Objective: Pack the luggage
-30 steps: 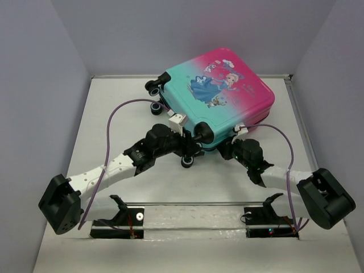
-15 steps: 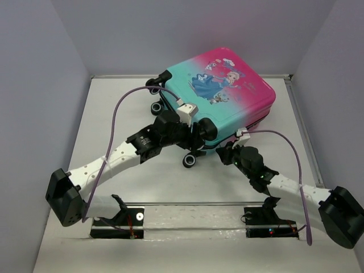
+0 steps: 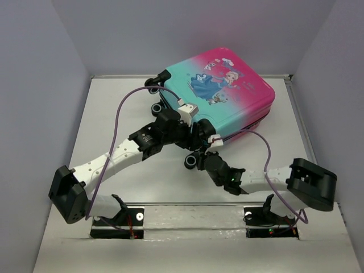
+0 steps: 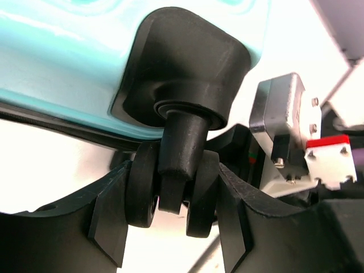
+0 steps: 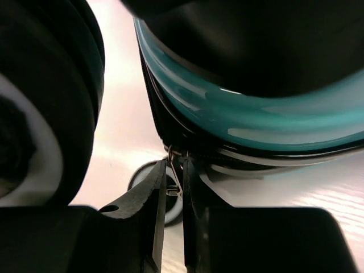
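I will pull the zip's pull to the left in the top view with my right gripper and let go of it, because the zip (image 5: pixel 151 101) follows the luggage's teal end that way.
The luggage (image 3: pixel 227 91), pink-to-teal with a princess print, lies closed and flat at the back of the table. My left gripper (image 3: pixel 196 132) is at its near-left corner. In the left wrist view the gripper (image 4: pixel 173 196) is shut on a black twin caster wheel (image 4: pixel 142 190) below the teal shell (image 4: pixel 68 57), a finger pressed on each side. My right gripper (image 3: pixel 203 156) is just below that corner. In the right wrist view that gripper (image 5: pixel 175 187) is shut on a thin metal zipper pull (image 5: pixel 176 177) hanging from the zip under the teal shell (image 5: pixel 256 122).
Another wheel (image 3: pixel 189 162) rests on the white table (image 3: pixel 114 114) beside the right gripper; two more wheels (image 3: pixel 153 86) stick out at the luggage's left end. Grey walls close the table on three sides. Purple cables (image 3: pixel 116 125) loop over both arms. Arm mounts (image 3: pixel 116 222) line the near edge.
The right arm moved a little left along the luggage's near edge, closer to the near-left corner by the wheel. The left gripper shifted slightly and stays on the wheel.
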Robot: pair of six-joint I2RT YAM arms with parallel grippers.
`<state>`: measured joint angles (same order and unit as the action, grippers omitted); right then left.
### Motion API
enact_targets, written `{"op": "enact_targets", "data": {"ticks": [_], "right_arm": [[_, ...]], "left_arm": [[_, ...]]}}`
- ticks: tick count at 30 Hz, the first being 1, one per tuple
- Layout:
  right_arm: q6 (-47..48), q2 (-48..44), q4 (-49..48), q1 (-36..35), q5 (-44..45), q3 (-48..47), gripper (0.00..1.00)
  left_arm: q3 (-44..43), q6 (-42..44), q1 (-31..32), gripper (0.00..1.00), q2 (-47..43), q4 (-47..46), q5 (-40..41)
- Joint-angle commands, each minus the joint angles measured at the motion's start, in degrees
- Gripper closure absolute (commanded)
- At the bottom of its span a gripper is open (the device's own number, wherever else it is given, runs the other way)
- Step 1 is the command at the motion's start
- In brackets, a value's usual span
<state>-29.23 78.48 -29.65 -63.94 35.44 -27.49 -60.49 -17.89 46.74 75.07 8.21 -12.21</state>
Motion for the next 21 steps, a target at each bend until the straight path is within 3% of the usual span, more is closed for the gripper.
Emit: {"op": "enact_targets", "data": {"ticks": [1, 6, 11, 12, 14, 15, 17, 18, 21], "right_arm": [[-5.0, 12.2, -23.4, -6.4, -7.0, -6.2, 0.93], [-8.2, 26.9, -45.3, -6.4, -6.4, -13.1, 0.93], [-9.8, 33.7, -52.2, -7.0, -1.3, -20.1, 0.93], [-9.7, 32.5, -53.7, -7.5, -0.8, -18.8, 0.89], [-9.1, 30.0, -55.2, -8.4, -0.8, -14.1, 0.71], [-9.2, 28.4, -56.3, -9.0, -1.2, -7.4, 0.42], [-12.1, 21.5, -54.3, -10.8, 2.5, 0.5, 0.24], [-14.9, 18.3, -47.8, -11.3, 4.8, 6.9, 0.14], [-20.8, 2.8, -31.1, -11.8, 5.5, 13.0, 0.08]], "left_arm": [[-4.1, -5.2, -1.7, 0.94, -1.4, -18.3, 1.8], [-4.9, -6.8, -1.7, 0.94, -3.5, -16.6, -0.7], [-3.2, -9.9, -1.8, 0.94, -4.5, -18.4, -3.2], [-2.7, -10.1, -1.7, 0.94, -4.8, -18.7, -2.7], [-2.3, -10.1, -1.8, 0.94, -4.8, -18.7, -2.0], [-1.9, -10.1, -1.8, 0.94, -4.9, -19.0, -1.7], [-1.2, -10.7, -1.8, 0.94, -4.8, -20.2, -1.8], [-0.7, -11.5, -1.7, 0.94, -4.2, -21.8, -2.2], [-1.6, -12.8, -1.7, 0.91, -2.3, -24.9, -5.1]]}}
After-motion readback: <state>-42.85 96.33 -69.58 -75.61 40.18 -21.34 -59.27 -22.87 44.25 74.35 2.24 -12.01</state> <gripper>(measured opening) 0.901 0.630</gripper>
